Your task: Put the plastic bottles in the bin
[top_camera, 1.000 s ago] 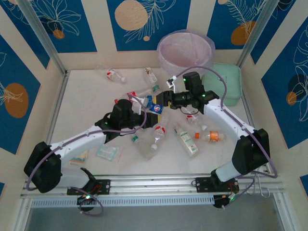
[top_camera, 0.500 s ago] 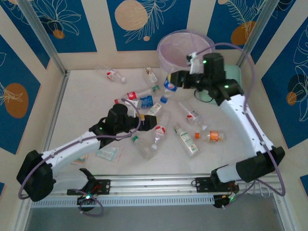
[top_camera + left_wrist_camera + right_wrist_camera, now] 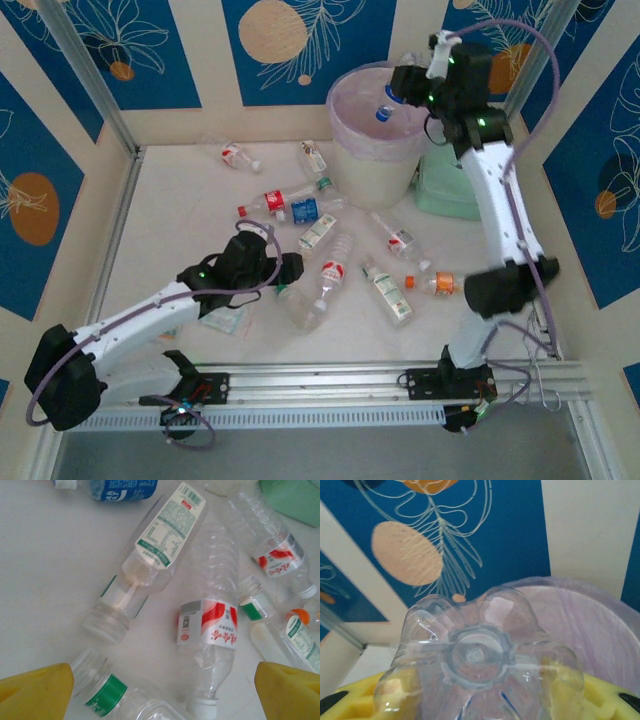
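My right gripper should tip down next and lower the blue-labelled bottle (image 3: pixel 387 106) inside the bin's rim to release it, because the bin's bag-lined opening is open below my gripper.
Above the bin (image 3: pixel 372 160), a cream bucket lined with a pale pink bag, my right gripper (image 3: pixel 402 88) is shut on a blue-labelled plastic bottle (image 3: pixel 387 106). In the right wrist view the bottle's clear base (image 3: pixel 477 655) sits between the yellow fingers (image 3: pixel 607 700), with the bag's rim (image 3: pixel 605 620) behind. My left gripper (image 3: pixel 290 268) stands open low over the table. Between its yellow fingertips (image 3: pixel 35 697) lie a red-labelled bottle (image 3: pixel 209 625) and a green-banded bottle (image 3: pixel 107 695). Several more bottles lie across the table, such as a white-labelled one (image 3: pixel 386 290).
A mint-green case (image 3: pixel 452 188) stands right of the bin, under the right arm. A flat clear packet (image 3: pixel 224 318) lies by the left forearm. Two bottles (image 3: pixel 236 155) (image 3: pixel 313 155) lie near the back wall. Metal posts frame the table's corners.
The right arm carried the blue-labelled bottle from the table's middle up over the bin. The left gripper opened, let that bottle go and drew back toward the near left.
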`<state>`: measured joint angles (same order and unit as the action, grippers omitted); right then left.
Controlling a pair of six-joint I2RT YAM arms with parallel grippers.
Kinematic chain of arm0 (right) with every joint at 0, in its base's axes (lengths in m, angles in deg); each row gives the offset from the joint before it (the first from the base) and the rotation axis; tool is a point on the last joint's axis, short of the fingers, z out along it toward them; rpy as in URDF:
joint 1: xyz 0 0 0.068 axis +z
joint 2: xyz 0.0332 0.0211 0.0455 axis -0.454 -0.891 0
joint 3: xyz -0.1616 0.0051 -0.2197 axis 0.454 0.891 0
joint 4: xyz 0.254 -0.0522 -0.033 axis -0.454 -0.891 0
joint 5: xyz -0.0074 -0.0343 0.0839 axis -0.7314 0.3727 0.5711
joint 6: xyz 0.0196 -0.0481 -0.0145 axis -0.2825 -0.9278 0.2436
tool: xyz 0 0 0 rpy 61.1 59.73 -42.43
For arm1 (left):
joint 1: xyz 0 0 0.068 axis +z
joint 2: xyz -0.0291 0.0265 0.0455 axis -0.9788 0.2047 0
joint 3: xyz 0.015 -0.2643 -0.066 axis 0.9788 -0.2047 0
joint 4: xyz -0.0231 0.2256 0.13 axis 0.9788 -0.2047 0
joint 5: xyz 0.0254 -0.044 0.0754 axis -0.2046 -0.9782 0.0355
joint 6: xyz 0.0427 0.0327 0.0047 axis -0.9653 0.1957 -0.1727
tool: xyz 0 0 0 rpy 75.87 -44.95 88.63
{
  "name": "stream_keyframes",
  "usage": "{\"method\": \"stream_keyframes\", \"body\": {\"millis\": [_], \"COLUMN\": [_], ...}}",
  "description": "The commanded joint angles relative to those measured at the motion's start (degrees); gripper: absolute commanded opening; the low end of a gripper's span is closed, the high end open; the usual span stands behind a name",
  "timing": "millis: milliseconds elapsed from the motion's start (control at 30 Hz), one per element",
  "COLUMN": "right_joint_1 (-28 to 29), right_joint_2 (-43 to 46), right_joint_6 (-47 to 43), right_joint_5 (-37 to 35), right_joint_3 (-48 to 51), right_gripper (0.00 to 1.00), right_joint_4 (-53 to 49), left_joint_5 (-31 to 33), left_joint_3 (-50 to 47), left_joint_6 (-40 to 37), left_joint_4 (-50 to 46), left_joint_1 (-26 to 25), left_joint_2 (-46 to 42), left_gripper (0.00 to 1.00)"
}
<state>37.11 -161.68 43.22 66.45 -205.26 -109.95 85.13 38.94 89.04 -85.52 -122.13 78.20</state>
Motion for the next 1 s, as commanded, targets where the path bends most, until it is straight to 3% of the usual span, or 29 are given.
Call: {"method": "stream_keyframes", "body": {"millis": [0,133,367,533,600,733,833,967], "right_joint_1": [0.22,2.05,2.94,4.21,4.23,4.13,4.06,3.72], "right_joint_2": [-12.28,-27.01,-26.4,-32.56,-34.42,-35.29,-35.13,-34.76], "right_joint_6": [-2.88,-4.85,-3.15,-3.26,-3.14,-2.48,-2.14,-3.05], "right_joint_5": [-1.31,-3.88,-2.23,-3.79,-3.29,-2.54,-2.07,-1.72], "right_joint_3": [-17.19,-37.43,-20.81,-25.81,-27.03,-25.68,-25.08,-27.28], "right_gripper": [0.0,0.0,0.0,0.04,0.15,0.59,0.77,0.93], "right_joint_4": [-15.46,-26.6,-19.14,-23.19,-23.76,-22.48,-21.79,-22.32], "left_joint_5": [2.95,2.28,4.15,5.83,6.16,6.78,7.12,7.04], "left_joint_3": [1.09,-1.35,-1.75,-1.4,-1.27,-0.49,0.6,1.4], "left_joint_6": [0.18,1.21,2.59,2.01,1.97,0.98,0.28,-0.89], "left_joint_4": [-5.61,-4.63,-8.81,-10.88,-11.01,-12.09,-13.65,-15.52], "left_joint_1": [-1.22,-1.33,-1.34,-1.28,-1.32,-1.27,-1.31,-1.32], "left_joint_2": [-2.27,-5.29,-8.42,-9.58,-9.84,-9.92,-9.68,-10.16], "left_gripper": [0.92,0.91,0.9,0.9,0.91,0.93,0.95,0.99]}}
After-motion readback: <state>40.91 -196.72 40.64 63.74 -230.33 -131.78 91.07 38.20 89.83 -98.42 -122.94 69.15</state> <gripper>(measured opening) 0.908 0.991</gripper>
